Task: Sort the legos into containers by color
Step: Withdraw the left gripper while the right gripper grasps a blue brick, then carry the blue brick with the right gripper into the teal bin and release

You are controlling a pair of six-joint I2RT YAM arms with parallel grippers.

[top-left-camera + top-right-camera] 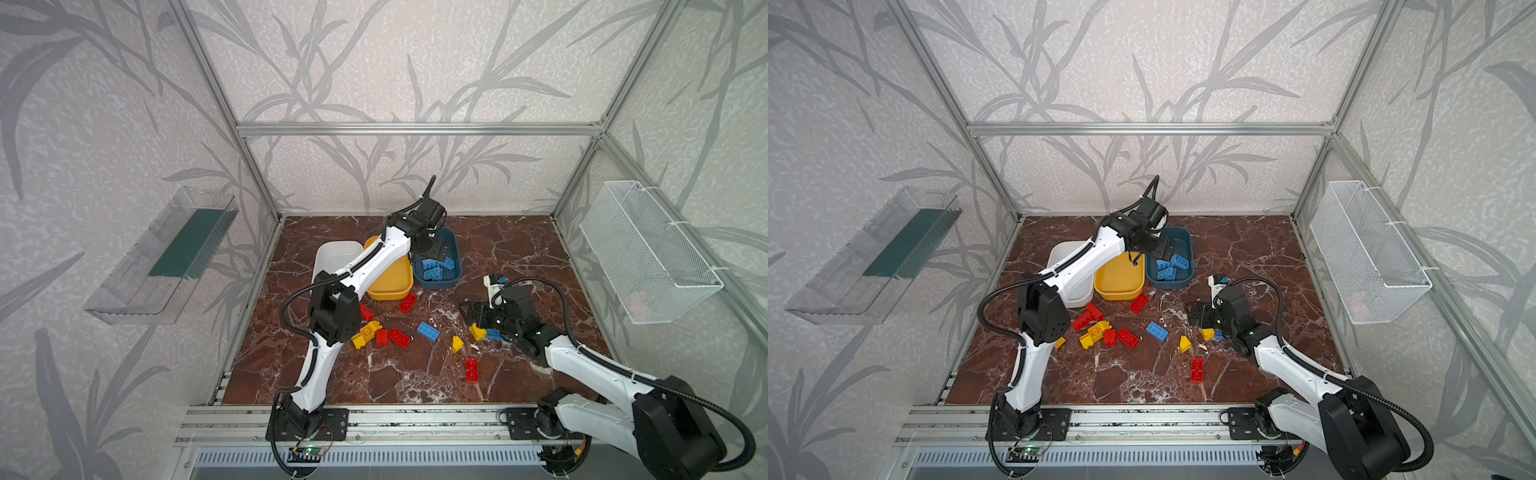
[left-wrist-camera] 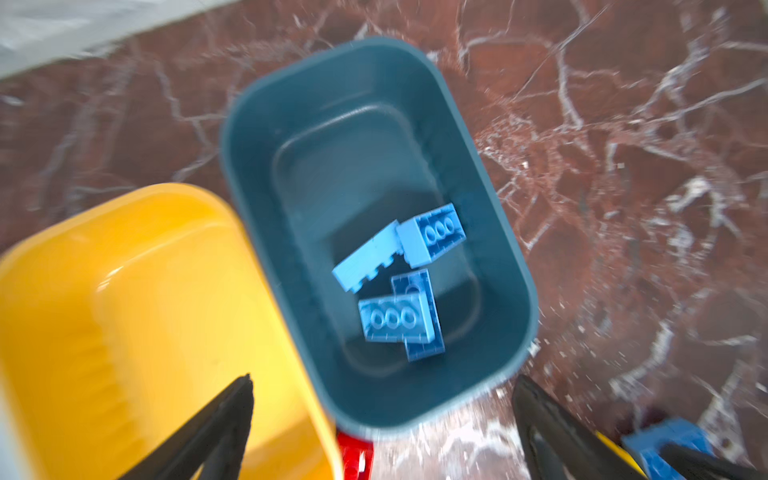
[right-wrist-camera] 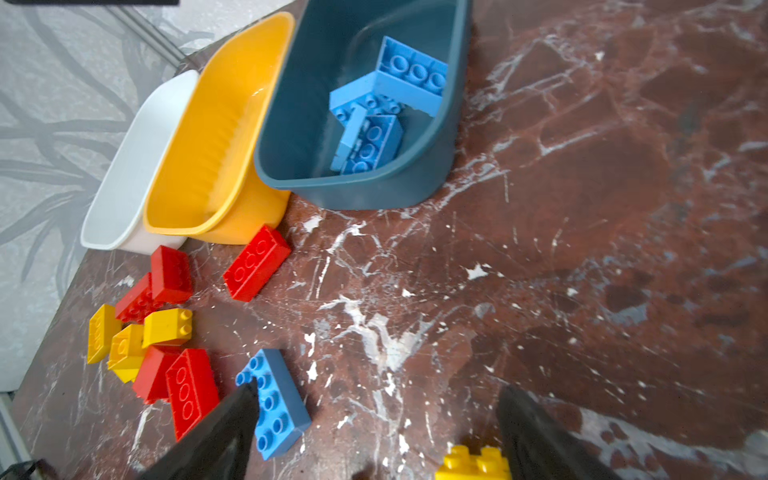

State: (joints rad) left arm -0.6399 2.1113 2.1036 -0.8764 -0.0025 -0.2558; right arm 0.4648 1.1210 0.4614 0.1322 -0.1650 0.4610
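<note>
My right gripper holds nothing yet, so next it needs to swing toward the red and yellow cluster and go down astride the blue lego's long sides.
The white tub (image 1: 336, 253), the yellow tub (image 1: 390, 286) and the dark teal tub (image 1: 446, 282) stand side by side at the back. Several light blue legos (image 2: 432, 232) lie in the teal tub (image 2: 374, 145). My left gripper (image 1: 436, 249) hangs open and empty over that tub, and its jaws are wide apart in the left wrist view (image 2: 384, 380). My right gripper (image 1: 471, 313) is open low over the table, with bare table between its fingers (image 3: 377, 388). A blue lego (image 3: 274, 403) lies beside one finger and a yellow lego (image 3: 473, 463) beside the other.
Loose legos lie on the marble table: a red and yellow cluster (image 1: 374, 334), a red one (image 1: 407, 302), a blue one (image 1: 428, 331), a yellow one (image 1: 457, 343) and a red one (image 1: 471, 368). A wire basket (image 1: 648, 253) hangs on the right wall, a clear tray (image 1: 162, 257) on the left.
</note>
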